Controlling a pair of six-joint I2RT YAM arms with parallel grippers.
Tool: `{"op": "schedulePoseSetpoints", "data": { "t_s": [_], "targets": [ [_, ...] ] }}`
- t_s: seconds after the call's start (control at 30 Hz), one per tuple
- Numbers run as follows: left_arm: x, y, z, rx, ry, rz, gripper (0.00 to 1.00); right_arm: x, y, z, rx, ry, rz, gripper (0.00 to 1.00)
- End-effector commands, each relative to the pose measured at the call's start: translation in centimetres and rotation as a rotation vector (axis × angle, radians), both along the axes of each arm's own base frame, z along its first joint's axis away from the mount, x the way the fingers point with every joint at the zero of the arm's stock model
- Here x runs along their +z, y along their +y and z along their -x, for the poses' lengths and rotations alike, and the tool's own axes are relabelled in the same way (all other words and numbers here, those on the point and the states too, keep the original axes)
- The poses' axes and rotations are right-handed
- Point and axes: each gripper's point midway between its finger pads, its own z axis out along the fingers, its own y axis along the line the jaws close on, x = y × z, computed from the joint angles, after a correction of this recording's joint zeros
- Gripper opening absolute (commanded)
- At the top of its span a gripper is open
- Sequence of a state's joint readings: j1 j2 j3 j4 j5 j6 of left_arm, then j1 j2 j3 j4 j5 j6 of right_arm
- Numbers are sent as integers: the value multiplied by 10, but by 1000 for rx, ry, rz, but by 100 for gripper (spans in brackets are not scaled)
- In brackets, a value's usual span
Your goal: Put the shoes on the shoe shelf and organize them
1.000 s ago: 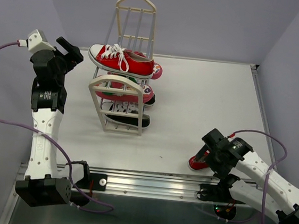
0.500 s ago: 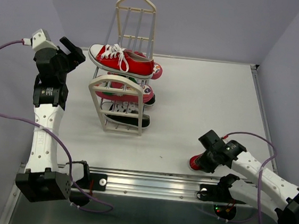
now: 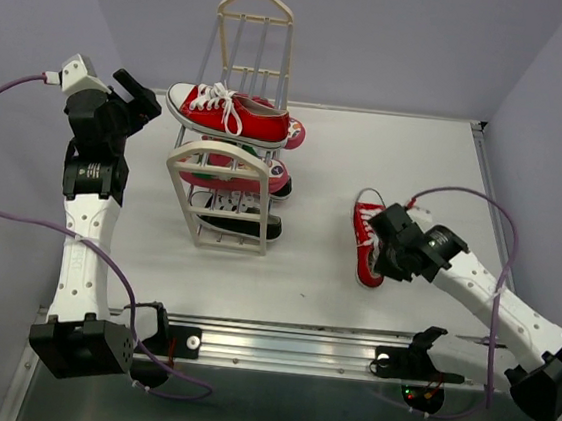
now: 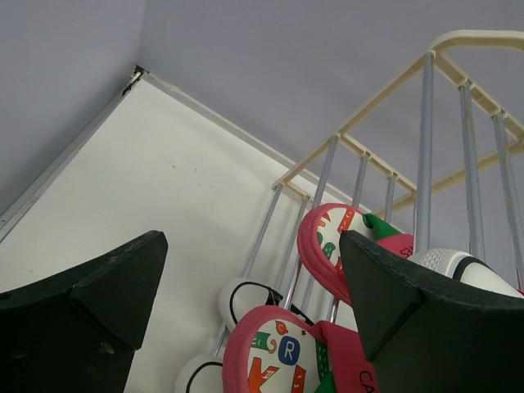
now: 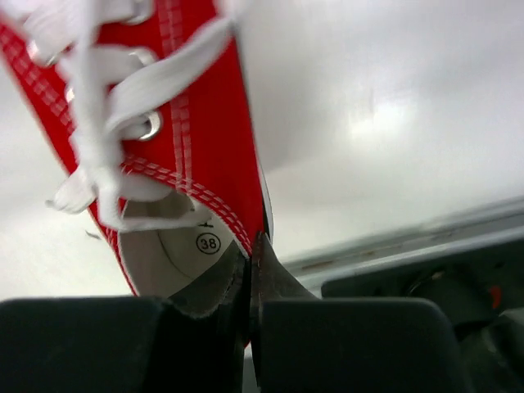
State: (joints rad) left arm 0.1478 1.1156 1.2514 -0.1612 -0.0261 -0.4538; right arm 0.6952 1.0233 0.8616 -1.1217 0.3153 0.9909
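Next, my right gripper rises outward and to the left in the top view to release the sneaker, as the shoe shelf's bare upper rods lie above it that way.
One red sneaker (image 3: 366, 242) with white laces hangs to the right of the shoe shelf (image 3: 220, 176). My right gripper (image 3: 382, 247) is shut on its side wall by the heel. In the right wrist view both fingers pinch the red canvas (image 5: 196, 139) beside the insole, my right gripper (image 5: 252, 246) shut on it. The other red sneaker (image 3: 229, 112) lies on an upper tier. Pink flip-flops (image 3: 276, 181) sit below it and black sneakers (image 3: 238, 222) at the bottom. My left gripper (image 3: 142, 96) stands open just left of the shelf. Its wrist view shows flip-flops (image 4: 286, 354) behind silver rods (image 4: 425, 147).
The shelf's cream arched end frame (image 3: 257, 7) rises high at the back. Grey walls close in the white table (image 3: 387, 161) on three sides. A metal rail (image 3: 277, 346) runs along the near edge. Purple cables (image 3: 492, 208) trail from both arms.
My right gripper has shut on the red sneaker and carried it from the near edge up and away toward mid-table. The left arm shifted slightly, jaws still open.
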Motion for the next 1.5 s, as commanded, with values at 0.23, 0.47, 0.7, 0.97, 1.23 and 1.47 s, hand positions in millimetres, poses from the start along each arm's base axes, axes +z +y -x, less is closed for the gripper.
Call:
{"op": "schedulePoseSetpoints", "data": {
  "t_s": [0.23, 0.47, 0.7, 0.97, 1.23, 1.47],
  "targets": [
    [22, 1, -5, -9, -64, -28, 99, 262, 41, -204, 346, -852, 458, 1],
    [22, 3, -6, -2, -60, -36, 99, 398, 77, -248, 421, -1148, 514, 1],
    [23, 1, -7, -12, -60, -40, 99, 448, 108, -285, 406, -1271, 530, 1],
    [21, -5, -15, -56, -54, -32, 99, 444, 159, -313, 423, -1374, 335, 1],
    [17, -5, -16, -56, -42, -37, 98, 446, 211, -320, 494, -1475, 57, 1],
    [16, -5, -16, -57, -41, -35, 98, 466, 220, -306, 524, -1534, -49, 1]
  ]
}}
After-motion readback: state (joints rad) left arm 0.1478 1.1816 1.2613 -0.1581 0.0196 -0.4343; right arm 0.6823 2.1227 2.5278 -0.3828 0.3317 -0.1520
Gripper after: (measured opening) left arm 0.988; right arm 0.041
